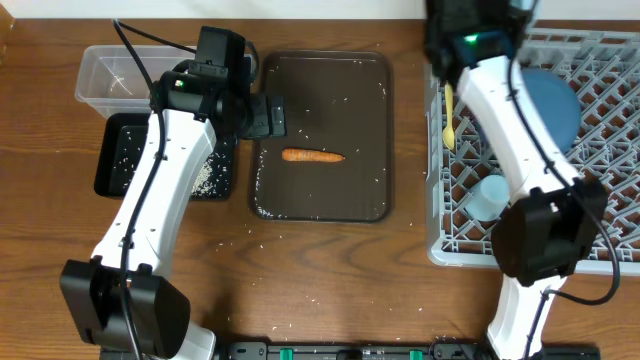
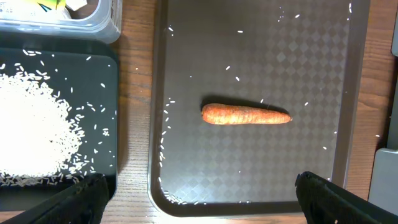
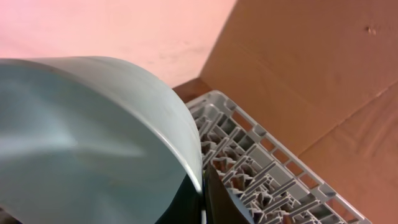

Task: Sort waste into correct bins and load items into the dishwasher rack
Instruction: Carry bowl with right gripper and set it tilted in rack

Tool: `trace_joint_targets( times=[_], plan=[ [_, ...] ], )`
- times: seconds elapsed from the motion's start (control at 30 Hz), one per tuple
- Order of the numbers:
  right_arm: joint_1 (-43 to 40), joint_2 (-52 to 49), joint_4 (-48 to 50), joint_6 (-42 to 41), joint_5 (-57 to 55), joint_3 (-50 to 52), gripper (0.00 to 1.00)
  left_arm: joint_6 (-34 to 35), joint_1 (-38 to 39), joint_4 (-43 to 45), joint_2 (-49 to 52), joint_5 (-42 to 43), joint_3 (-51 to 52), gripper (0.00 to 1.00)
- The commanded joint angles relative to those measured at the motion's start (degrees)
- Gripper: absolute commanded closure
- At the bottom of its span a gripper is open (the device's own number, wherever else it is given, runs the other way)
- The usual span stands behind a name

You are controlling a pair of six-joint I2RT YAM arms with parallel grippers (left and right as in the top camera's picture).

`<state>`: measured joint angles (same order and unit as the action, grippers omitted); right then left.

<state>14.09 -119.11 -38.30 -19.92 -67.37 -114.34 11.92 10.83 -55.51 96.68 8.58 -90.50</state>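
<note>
My right gripper lowers the bowl to the rack's far end beyond the yellow spoon (image 1: 449, 115) next, clear of the blue plate. It then releases the bowl's rim, since that end lies below.
An orange carrot (image 2: 245, 114) lies in the middle of the dark brown serving tray (image 2: 280, 37), among scattered rice grains. My left gripper (image 2: 208, 208) hovers open above the tray's left edge, well short of the carrot (image 1: 313, 155). The black tray (image 2: 106, 74) holds a heap of white rice (image 2: 31, 127). Crumpled paper sits in the clear tub (image 2: 93, 25). My right gripper (image 3: 204, 190) is shut on the rim of the light blue bowl (image 3: 87, 137), above the far edge of the grey dishwasher rack (image 3: 273, 168). A blue plate (image 1: 548, 105), yellow spoon (image 1: 449, 115) and small light blue cup (image 1: 487, 197) are in the rack (image 1: 610, 230).
Loose rice grains dot the wooden table (image 1: 330, 270) in front of the serving tray. Brown cardboard (image 3: 323, 68) and a pink wall (image 3: 124, 31) stand behind the rack. The right arm (image 1: 520, 140) stretches over the rack's left half.
</note>
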Motion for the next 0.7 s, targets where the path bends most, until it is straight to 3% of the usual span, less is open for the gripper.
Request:
trace_joint_targets(
  times=[0.0,0.4,0.67],
  plan=[
    [-2.08,-3.37,1.38,0.28,1.73,-0.24,0.99,-0.33,-0.13,-0.15,0.42,-0.72,0.44,0.01],
    [-3.3,-13.49,12.04,8.7,4.66,-0.24,0.99,-0.33,-0.13,-0.17,0.42,-0.72,0.44,0.01],
    [-1.62,-15.61,11.08,11.32,4.68,-0.24,0.99,-0.33,-0.13,-0.15,0.42,-0.72,0.44,0.01]
  ],
)
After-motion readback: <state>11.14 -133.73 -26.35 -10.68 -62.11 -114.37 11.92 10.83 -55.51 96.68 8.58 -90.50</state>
